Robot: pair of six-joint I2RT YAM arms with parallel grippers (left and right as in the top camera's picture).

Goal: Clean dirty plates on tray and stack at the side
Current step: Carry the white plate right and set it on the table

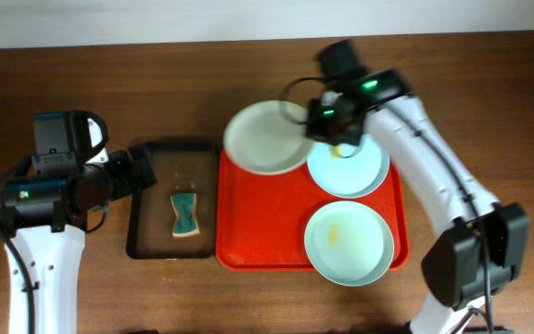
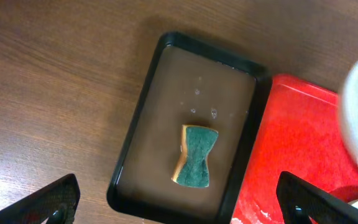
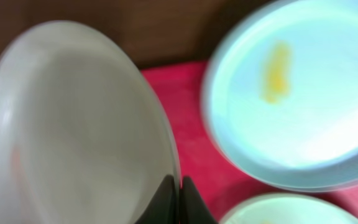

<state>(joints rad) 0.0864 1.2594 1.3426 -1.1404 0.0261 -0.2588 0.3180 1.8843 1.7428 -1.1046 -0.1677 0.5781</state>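
My right gripper lowers the plain white plate [image 1: 263,137] there next, past the pale blue plate.
My right gripper [image 1: 311,125] [image 3: 176,198] is shut on the right rim of a plain white plate [image 1: 263,137] [image 3: 73,124]. This plate hangs over the back left corner of the red tray [image 1: 267,218] [image 3: 188,118] and looks lifted. A pale blue plate [image 1: 350,172] [image 3: 303,106] with a yellow smear lies at the tray's back right. Another smeared plate [image 1: 349,243] [image 3: 291,213] lies at the front right. My left gripper [image 1: 144,172] [image 2: 179,211] hangs wide open over the near end of the black tray, holding nothing.
A narrow black tray [image 1: 139,213] [image 2: 138,124] lies left of the red one, touching it. A green and yellow sponge [image 1: 184,214] [image 2: 196,155] sits in it. Brown tabletop surrounds both trays.
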